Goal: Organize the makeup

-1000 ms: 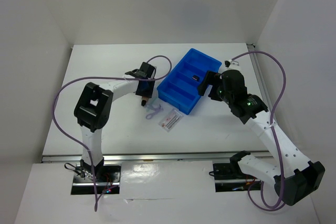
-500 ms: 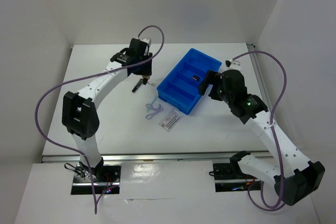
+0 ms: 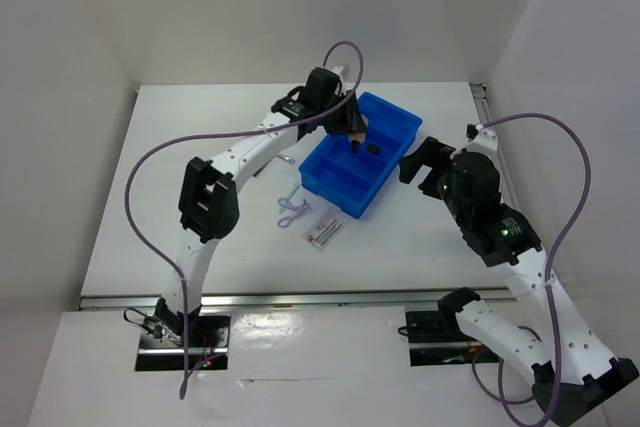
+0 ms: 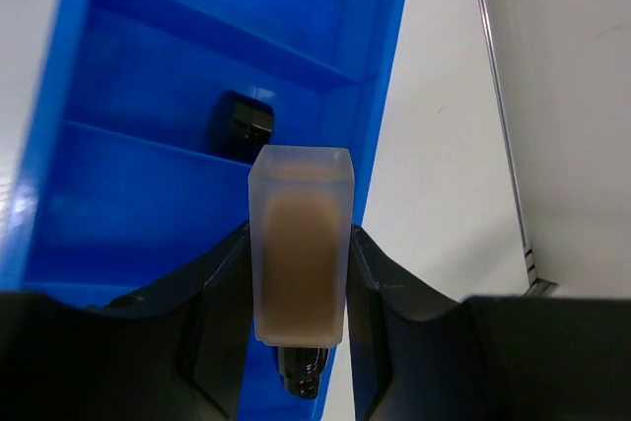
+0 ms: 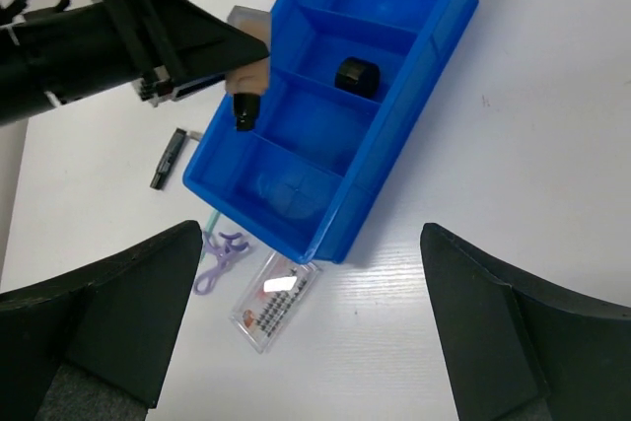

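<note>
The bottle will next be lowered by my left gripper and moved across the blue tray to beside the tiny dark piece.
My left gripper is shut on the stubby tan-and-black bottle, which hangs cap down over the left side of the blue tray. A tiny dark piece lies in one of the tray's middle compartments. The lilac looped tool and the flat white packet lie on the table just in front of the tray's near end. My right gripper hovers open at the tray's right side, with nothing between its fingers.
A thin dark stick lies on the table beside the tray's near left corner. The tray has several compartments in a row. White walls stand close on the left, back and right of the table.
My left arm has swung up and to the right, carrying the bottle from the table left of the tray to over the tray. The right arm has drawn back to the right.
</note>
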`<state>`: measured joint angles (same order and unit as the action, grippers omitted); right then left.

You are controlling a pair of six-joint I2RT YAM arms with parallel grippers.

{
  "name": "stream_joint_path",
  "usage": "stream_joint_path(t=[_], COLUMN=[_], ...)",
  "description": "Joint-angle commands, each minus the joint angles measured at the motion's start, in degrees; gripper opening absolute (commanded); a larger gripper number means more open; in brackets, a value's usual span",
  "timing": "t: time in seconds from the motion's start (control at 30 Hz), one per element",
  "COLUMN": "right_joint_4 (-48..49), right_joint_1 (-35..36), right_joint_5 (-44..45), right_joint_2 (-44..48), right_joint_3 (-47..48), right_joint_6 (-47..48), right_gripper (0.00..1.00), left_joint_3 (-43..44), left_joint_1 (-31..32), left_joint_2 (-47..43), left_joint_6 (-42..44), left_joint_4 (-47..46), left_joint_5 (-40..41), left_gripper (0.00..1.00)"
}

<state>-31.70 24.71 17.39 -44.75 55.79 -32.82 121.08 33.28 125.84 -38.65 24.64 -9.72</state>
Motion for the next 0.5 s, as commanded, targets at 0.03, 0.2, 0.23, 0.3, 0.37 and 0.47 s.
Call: stream_joint_path(t=[0.03, 0.2, 0.23, 0.3, 0.37, 0.47], right_joint_4=[-3.10, -4.16, -4.16, -4.16, -4.16, -4.68], right_joint_1=[-0.01, -0.01, -0.01, -0.01, -0.01, -0.01], right_joint_5=[3.35, 2.22, 2.21, 1.60, 0.89, 0.28], right_joint_2=[0.98, 0.98, 0.98, 0.98, 0.98, 0.98], right_joint_3=[0.99, 0.99, 0.47, 0.46, 0.46, 0.46], right_joint_6=[-0.58, -1.72, -1.72, -1.72, -1.72, -1.72], right_gripper=[0.99, 0.99, 0.99, 0.99, 0.99, 0.99], left_joint_3=[1.70, 6.62, 6.63, 7.16, 7.77, 8.30], left_joint_1=[0.56, 1.62, 2.31, 2.84, 3.45, 3.99], left_joint_2=[2.56, 9.05, 9.85, 11.17, 12.93, 15.04], left_joint_6=[-9.33, -13.46, -13.99, -14.69, -15.40, -16.01], left_joint_4=[-11.10, -14.70, -16.02, -17.61, -19.71, -21.65], left_joint_5=[-3.73, -0.31, 0.39, 2.14, 3.82, 7.60], left_gripper=[0.00, 0.00, 0.00, 0.00, 0.00, 0.00])
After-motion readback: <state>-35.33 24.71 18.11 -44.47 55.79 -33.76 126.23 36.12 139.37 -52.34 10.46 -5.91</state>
